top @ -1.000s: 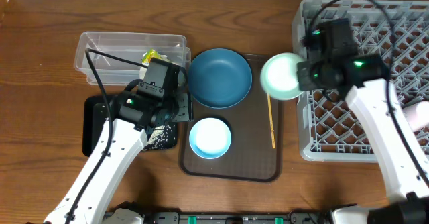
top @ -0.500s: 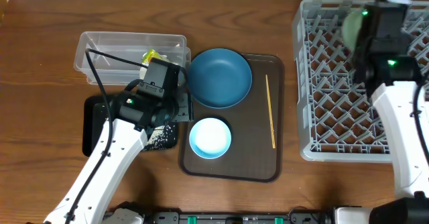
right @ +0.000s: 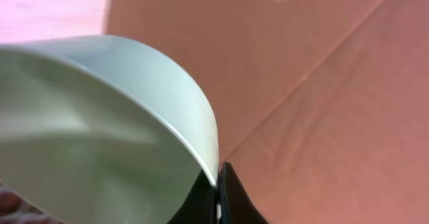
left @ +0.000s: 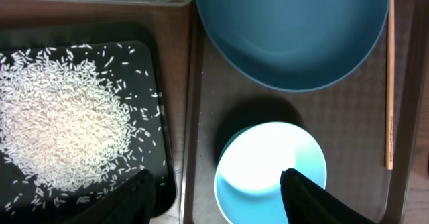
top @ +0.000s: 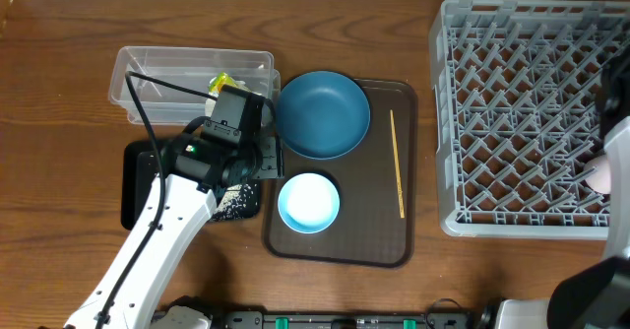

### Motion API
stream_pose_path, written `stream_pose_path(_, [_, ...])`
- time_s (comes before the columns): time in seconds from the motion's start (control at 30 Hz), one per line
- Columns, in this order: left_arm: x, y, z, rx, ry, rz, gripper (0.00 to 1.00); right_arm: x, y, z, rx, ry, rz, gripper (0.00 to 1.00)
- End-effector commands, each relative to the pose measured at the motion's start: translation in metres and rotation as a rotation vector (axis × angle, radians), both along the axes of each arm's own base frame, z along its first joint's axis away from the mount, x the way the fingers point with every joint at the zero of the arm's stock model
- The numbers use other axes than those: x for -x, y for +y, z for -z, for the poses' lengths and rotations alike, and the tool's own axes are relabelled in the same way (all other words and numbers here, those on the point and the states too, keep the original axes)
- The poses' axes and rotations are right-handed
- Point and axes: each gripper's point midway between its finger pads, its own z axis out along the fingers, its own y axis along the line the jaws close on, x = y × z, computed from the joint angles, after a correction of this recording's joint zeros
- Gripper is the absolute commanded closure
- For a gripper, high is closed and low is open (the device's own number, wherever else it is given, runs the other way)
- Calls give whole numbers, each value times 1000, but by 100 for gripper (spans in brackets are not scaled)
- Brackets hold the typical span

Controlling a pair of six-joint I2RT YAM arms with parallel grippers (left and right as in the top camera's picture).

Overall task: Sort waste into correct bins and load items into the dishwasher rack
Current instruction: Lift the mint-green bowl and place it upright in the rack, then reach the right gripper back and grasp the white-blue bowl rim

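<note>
The pegs are below my right gripper, so next I will use it to lower the mint-green bowl (right: 100, 130) in among the grey rack's wires, beyond the pink cup, and let go of the bowl's rim.
My right gripper (right: 218, 192) is shut on the rim of the mint-green bowl (right: 100, 130), which fills the left of the right wrist view and tilts against a pinkish background. The overhead view shows neither that bowl nor the gripper. My left gripper (left: 218, 198) hangs open over the gap between the black tray (left: 167, 117) of rice (left: 53, 130) and the white light-blue-rimmed bowl (left: 268, 174), holding nothing. The dark blue bowl (top: 323, 114) and the wooden stick (top: 397, 162) lie on the brown tray (top: 340, 250). A pink cup (top: 600, 176) sits in the grey rack (top: 522, 122).
The clear tub (top: 187, 73) at the back left holds the yellow-green wrapper (top: 221, 81). My left arm (top: 221, 122) reaches over the black tray (top: 138, 181). A piece of the right arm (top: 618, 112) shows at the right edge over the rack.
The right arm carried the mint-green bowl from beside the brown tray over the rack and out past the overhead view's right edge. The left arm has not moved.
</note>
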Motion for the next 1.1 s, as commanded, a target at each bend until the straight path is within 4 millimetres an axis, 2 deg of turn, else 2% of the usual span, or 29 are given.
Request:
stream_pose_path(0.0, [-1,1,-3,-10,-13,4,37,6,-30,15,57,151,42,99])
stream_pose_path(0.17, [-1,1,-3,-9,-13,0,37,9,-60,50,49,266,88,99])
stream_pose_path(0.43, [-1,1,-3,-9,-12,1,37,19,-95,103,51,398,226,99])
stream_pose_path(0.83, [-1,1,-3,-6,-10,-6,37,7,-94,161,-1,492,206,99])
stream_pose_path(1.07, [-1,1,-3,-5,-12,-6,37,-4,-82,165,-6,471,185,99])
